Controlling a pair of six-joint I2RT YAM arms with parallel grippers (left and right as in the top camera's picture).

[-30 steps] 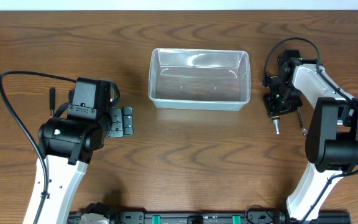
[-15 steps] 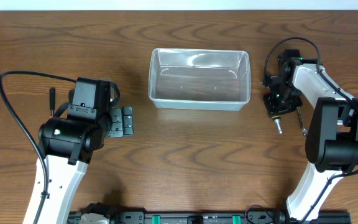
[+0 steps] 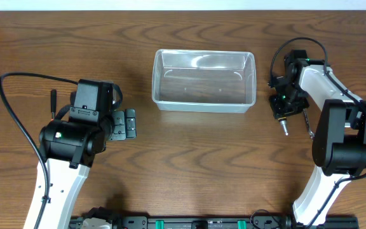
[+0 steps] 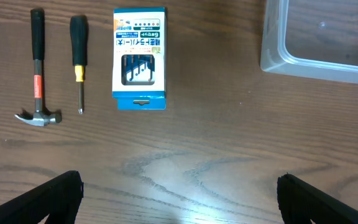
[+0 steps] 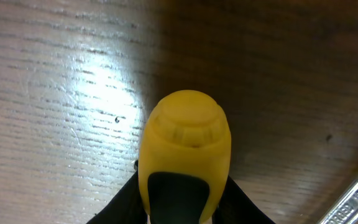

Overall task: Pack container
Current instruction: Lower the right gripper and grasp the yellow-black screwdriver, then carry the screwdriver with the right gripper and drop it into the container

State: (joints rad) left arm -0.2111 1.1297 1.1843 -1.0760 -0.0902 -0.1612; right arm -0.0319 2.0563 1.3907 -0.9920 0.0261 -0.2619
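Next, the right gripper rises and carries the tool over the container's rim to the empty container's bottom on its left in the overhead view. It then lowers and releases the tool.
The clear plastic container (image 3: 203, 105) stands empty at the table's middle back; its corner (image 4: 277, 57) shows in the left wrist view. Right of it, my right gripper (image 3: 283, 109) (image 5: 185, 200) is shut on a tool with a yellow and black handle (image 5: 186, 140), just above the wood; its metal tip (image 3: 285, 131) points toward the front. My left gripper (image 3: 123, 124) (image 4: 179, 183) hangs open over bare wood, left of the container. Beyond it lie a hammer (image 4: 38, 68), a black-handled screwdriver (image 4: 78, 56) and a blue-and-white box (image 4: 140, 59).
A thin metal tool (image 3: 307, 123) (image 5: 353, 200) lies just right of the held one. The left arm's body (image 3: 75, 133) covers the table's left side in the overhead view, and the right arm (image 3: 342, 137) stands at the far right.
My right gripper's jaws have narrowed onto the yellow-handled tool, and its tip has shifted slightly. The left arm has not moved.
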